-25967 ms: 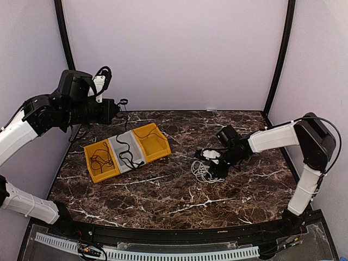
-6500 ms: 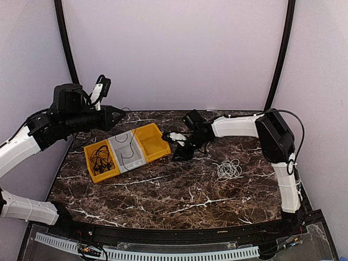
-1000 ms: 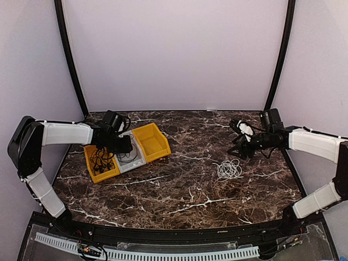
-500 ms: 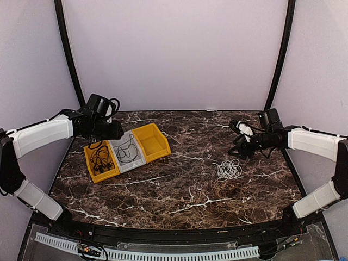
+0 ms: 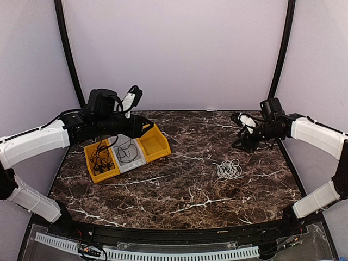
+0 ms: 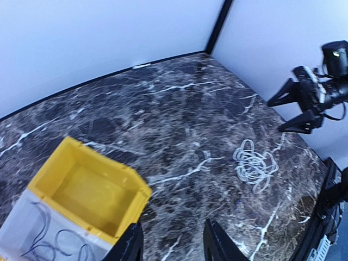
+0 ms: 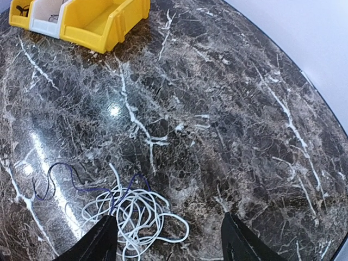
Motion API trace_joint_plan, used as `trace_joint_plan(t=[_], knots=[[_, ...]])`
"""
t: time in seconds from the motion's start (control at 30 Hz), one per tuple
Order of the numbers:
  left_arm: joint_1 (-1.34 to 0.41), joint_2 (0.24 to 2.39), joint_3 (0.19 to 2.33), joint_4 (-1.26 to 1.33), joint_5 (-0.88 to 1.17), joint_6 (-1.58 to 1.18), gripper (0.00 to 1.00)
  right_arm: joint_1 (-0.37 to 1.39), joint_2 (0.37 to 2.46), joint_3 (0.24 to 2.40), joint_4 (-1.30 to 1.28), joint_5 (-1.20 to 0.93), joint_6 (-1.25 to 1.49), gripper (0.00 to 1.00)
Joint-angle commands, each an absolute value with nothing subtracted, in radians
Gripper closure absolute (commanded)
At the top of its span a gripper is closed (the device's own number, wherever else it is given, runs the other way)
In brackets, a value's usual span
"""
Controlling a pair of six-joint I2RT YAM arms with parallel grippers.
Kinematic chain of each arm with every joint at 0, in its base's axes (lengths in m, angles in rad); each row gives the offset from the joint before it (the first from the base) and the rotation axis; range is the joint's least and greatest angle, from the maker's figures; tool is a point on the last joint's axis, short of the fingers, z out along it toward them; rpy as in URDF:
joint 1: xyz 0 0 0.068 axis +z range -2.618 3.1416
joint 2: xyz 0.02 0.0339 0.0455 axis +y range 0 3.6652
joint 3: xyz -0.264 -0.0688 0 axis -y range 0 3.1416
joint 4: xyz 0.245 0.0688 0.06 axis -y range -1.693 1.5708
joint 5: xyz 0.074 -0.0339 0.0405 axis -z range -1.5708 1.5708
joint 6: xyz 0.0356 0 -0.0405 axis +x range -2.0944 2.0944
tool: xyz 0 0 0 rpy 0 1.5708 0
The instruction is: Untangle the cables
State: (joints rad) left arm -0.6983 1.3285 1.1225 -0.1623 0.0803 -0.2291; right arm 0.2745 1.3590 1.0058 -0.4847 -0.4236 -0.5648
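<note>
Next I will move my left gripper across and down to the dark cord's loose part, which lies below the gripper, to its right in the top view, outside the tangle.
A white cable tangle [image 5: 228, 169] lies loose on the marble table, right of centre; it also shows in the left wrist view [image 6: 254, 165] and the right wrist view [image 7: 130, 217]. A thin dark cord [image 7: 60, 175] trails from it. Black cables [image 5: 100, 159] fill the left yellow bin, and a thin dark cable [image 5: 128, 151] lies in the grey bin. My left gripper [image 5: 144, 129] [image 6: 173, 247] hovers open and empty over the right yellow bin [image 5: 155, 142]. My right gripper [image 5: 237, 132] [image 7: 171, 242] hangs open and empty, above and behind the white tangle.
The three bins stand in a row at the table's left [image 7: 103, 22]. The right yellow bin [image 6: 89, 187] holds nothing. Black frame posts [image 5: 280, 54] rise at the back corners, and walls close in on both sides.
My left arm lifted from the grey bin and swung right, over the right yellow bin, empty. The dark cable stays in the grey bin. My right gripper rose.
</note>
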Motion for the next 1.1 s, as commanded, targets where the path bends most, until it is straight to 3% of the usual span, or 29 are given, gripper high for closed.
trace_joint_plan(t=[0.0, 0.2, 0.43, 0.87, 1.07], knots=[[-0.816, 1.400, 1.090, 0.021, 0.195, -0.210, 0.59, 0.271, 1.347, 0.966, -0.539, -0.471, -0.591, 0.33], [-0.979, 1.655, 1.162, 0.071, 0.187, -0.216, 0.53, 0.281, 1.376, 0.894, -0.521, -0.565, -0.618, 0.32], [-1.027, 1.924, 1.298, 0.121, 0.239, -0.214, 0.53, 0.296, 1.405, 0.864, -0.500, -0.584, -0.624, 0.32], [-1.035, 2.156, 1.436, 0.198, 0.318, -0.124, 0.56, 0.312, 1.436, 0.859, -0.503, -0.579, -0.629, 0.30], [-1.036, 2.238, 1.510, 0.171, 0.300, -0.143, 0.64, 0.317, 1.444, 0.862, -0.501, -0.566, -0.628, 0.30]])
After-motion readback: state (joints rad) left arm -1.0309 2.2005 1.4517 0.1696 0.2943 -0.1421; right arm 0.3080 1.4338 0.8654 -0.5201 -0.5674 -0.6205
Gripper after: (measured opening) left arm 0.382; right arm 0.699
